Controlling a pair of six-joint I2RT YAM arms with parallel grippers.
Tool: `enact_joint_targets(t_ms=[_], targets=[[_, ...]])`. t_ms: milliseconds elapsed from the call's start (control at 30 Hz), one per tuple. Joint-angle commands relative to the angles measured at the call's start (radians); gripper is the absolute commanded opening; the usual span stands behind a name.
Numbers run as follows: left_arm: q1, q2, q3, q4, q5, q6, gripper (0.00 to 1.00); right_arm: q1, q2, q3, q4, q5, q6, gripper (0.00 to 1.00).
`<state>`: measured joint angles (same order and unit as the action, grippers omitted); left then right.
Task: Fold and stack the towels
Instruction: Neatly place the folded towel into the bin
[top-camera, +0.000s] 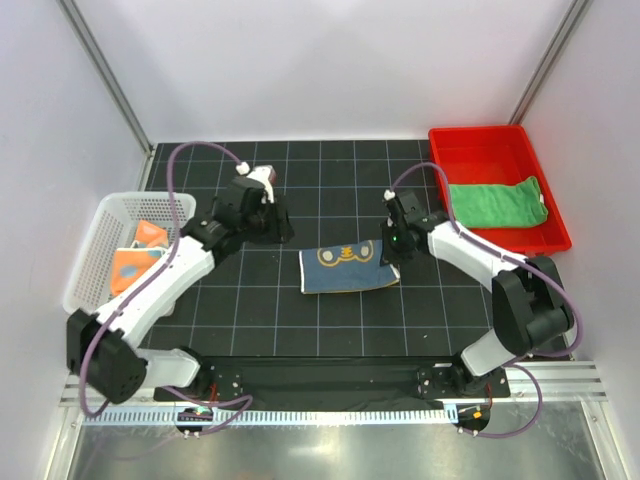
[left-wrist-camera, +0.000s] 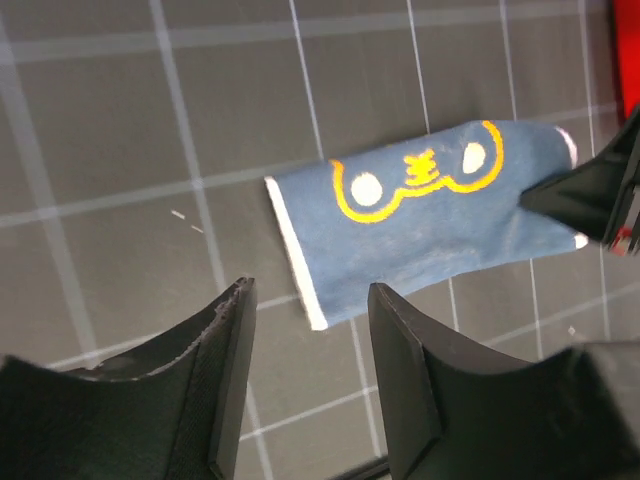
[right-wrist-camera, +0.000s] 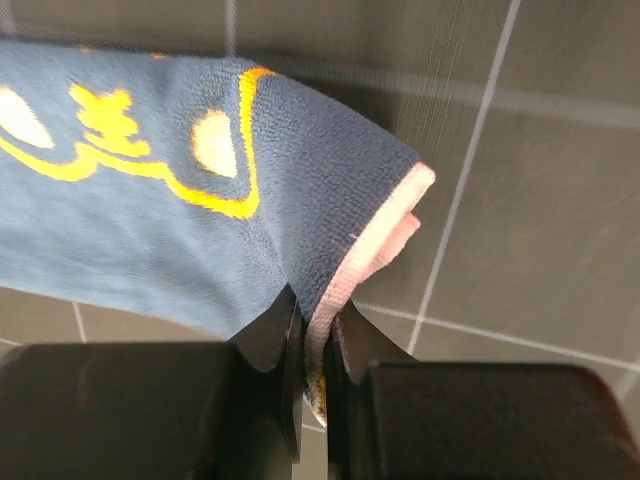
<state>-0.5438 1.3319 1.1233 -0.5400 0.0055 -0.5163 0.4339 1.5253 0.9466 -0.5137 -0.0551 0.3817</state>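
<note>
I will lift, move across over the green towel (top-camera: 497, 203), lower and release. The towel starts the stack, and it is outward of my right gripper and to its right in the top view.
The tiger towel (top-camera: 345, 267) lies folded mid-mat, dark blue side up with a yellow-orange face outline. My right gripper (top-camera: 392, 254) is shut on its right edge; the wrist view shows the blue cloth (right-wrist-camera: 180, 200) pinched between the fingers (right-wrist-camera: 275, 345), pale edge lifted. My left gripper (top-camera: 280, 229) is open and empty, hovering left of and behind the towel; its fingers (left-wrist-camera: 235, 370) frame the towel's near corner (left-wrist-camera: 420, 215). The green towel (top-camera: 497, 203) lies folded in the red tray (top-camera: 480, 140). The pale patched towel (top-camera: 135, 262) sits in the white basket (top-camera: 85, 270).
The black grid mat (top-camera: 250, 310) covers the table. The red tray stands at back right, the white basket at left. The right gripper's tip shows at the right edge of the left wrist view (left-wrist-camera: 590, 195).
</note>
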Motion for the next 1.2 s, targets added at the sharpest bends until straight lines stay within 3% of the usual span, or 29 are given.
enact_joint_targets(t_ms=[0, 233, 433, 667, 1167], targets=[[0.008, -0.080, 0.042, -0.093, -0.140, 0.094, 0.53, -0.053, 0.039, 0.171, -0.122, 0.075, -0.113, 0.01], [0.028, -0.149, 0.033, -0.118, -0.222, 0.157, 0.57, -0.236, 0.166, 0.498, -0.302, 0.018, -0.282, 0.01], [0.027, -0.123, 0.024, -0.118, -0.231, 0.177, 0.57, -0.339, 0.236, 0.679, -0.448, 0.035, -0.377, 0.01], [0.048, -0.094, 0.039, -0.112, -0.196, 0.183, 0.57, -0.475, 0.283, 0.774, -0.563, 0.051, -0.432, 0.01], [0.073, -0.054, 0.030, -0.110, -0.153, 0.183, 0.57, -0.667, 0.413, 1.021, -0.595, 0.187, -0.515, 0.01]])
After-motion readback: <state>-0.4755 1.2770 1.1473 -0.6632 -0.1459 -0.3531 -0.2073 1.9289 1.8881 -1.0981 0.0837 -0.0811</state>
